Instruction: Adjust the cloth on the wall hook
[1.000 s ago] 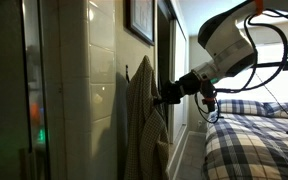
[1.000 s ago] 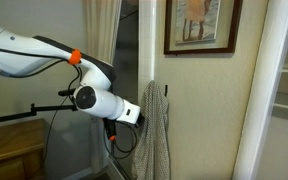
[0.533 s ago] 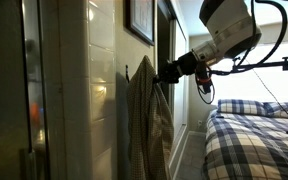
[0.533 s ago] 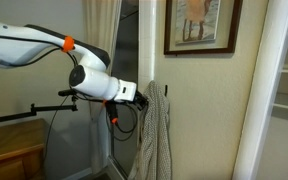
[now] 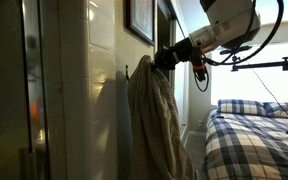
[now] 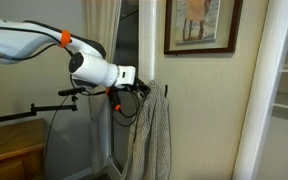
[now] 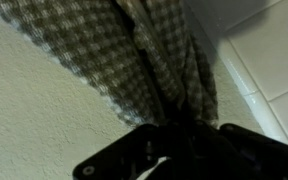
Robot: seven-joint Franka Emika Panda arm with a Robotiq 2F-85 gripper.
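Observation:
Next, my gripper rises and crosses to release the cloth's gathered fold over the small dark wall hook. It stands bare beside my gripper, toward the white tiled column.
The grey-beige checked cloth (image 5: 154, 120) hangs in folds against the wall in both exterior views (image 6: 154, 130). My gripper (image 5: 160, 61) is at the cloth's top, shut on a bunched part of it, and holds it up beside the small dark wall hook (image 5: 127, 70). The hook's tip shows just right of the cloth's top (image 6: 167, 91). In the wrist view the cloth (image 7: 134, 50) gathers into the dark gripper (image 7: 179, 138). Where the fingers meet the cloth is too dark to see clearly.
A dark picture frame (image 6: 199, 25) hangs on the wall above the hook. A bed with a blue-and-white plaid bedspread (image 5: 254, 140) stands close behind the arm. A white tiled column (image 5: 99, 90) is beside the cloth. A wooden cabinet (image 6: 14, 150) stands under the arm.
My gripper has risen along the wall from mid-cloth height to hook height. It carries the cloth's upper part up with it, and the cloth now bulges out wider below.

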